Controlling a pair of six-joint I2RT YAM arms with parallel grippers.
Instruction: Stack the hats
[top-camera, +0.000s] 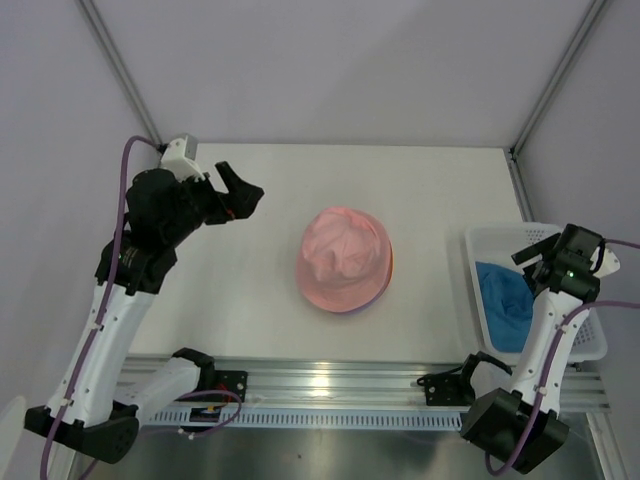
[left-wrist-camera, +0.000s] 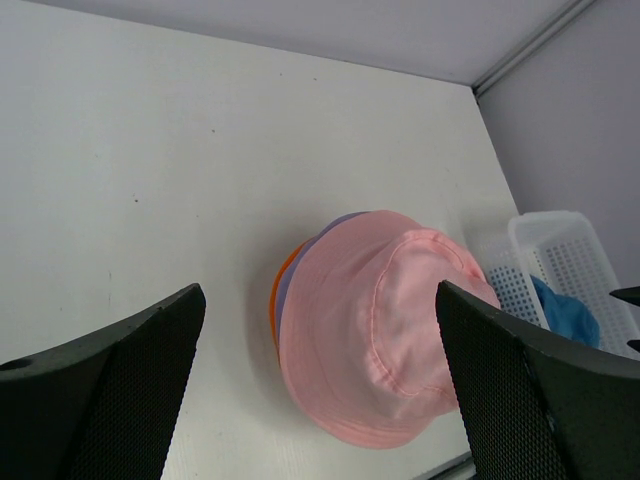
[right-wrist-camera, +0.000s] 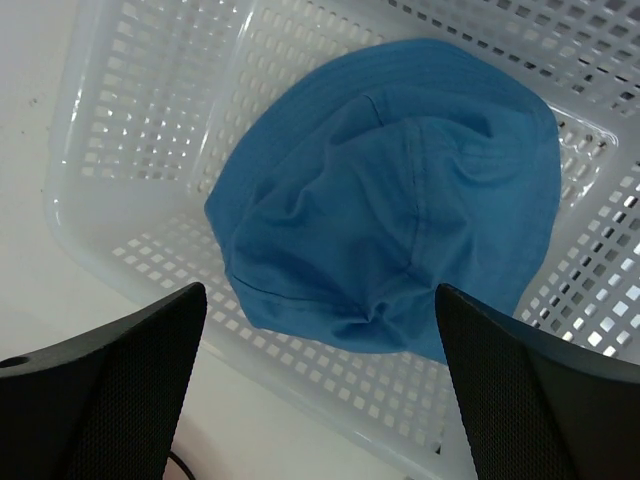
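Observation:
My right gripper lowers and draws back onto the blue hat's bunched seam (top-camera: 513, 297) (right-wrist-camera: 392, 288) next, since the cloth creases there, below and back from the gripper.
A pink hat (top-camera: 343, 258) lies crown up on top of a pile in the middle of the table. Under it, only the rims of a pale purple hat (left-wrist-camera: 285, 292) and an orange hat (left-wrist-camera: 273, 300) stick out. A blue hat (right-wrist-camera: 400, 190) lies crumpled in the white basket (right-wrist-camera: 150, 130) at the right edge. My left gripper (top-camera: 243, 190) hangs open and empty to the left of the pile, well apart from it. My right gripper (top-camera: 530, 262) hovers open and empty above the blue hat (top-camera: 503, 305).
The white slotted basket (top-camera: 590, 345) stands at the table's right edge, near the right arm. A metal rail (top-camera: 330, 385) with both arm bases runs along the near edge. Grey walls and frame posts close off the back and sides.

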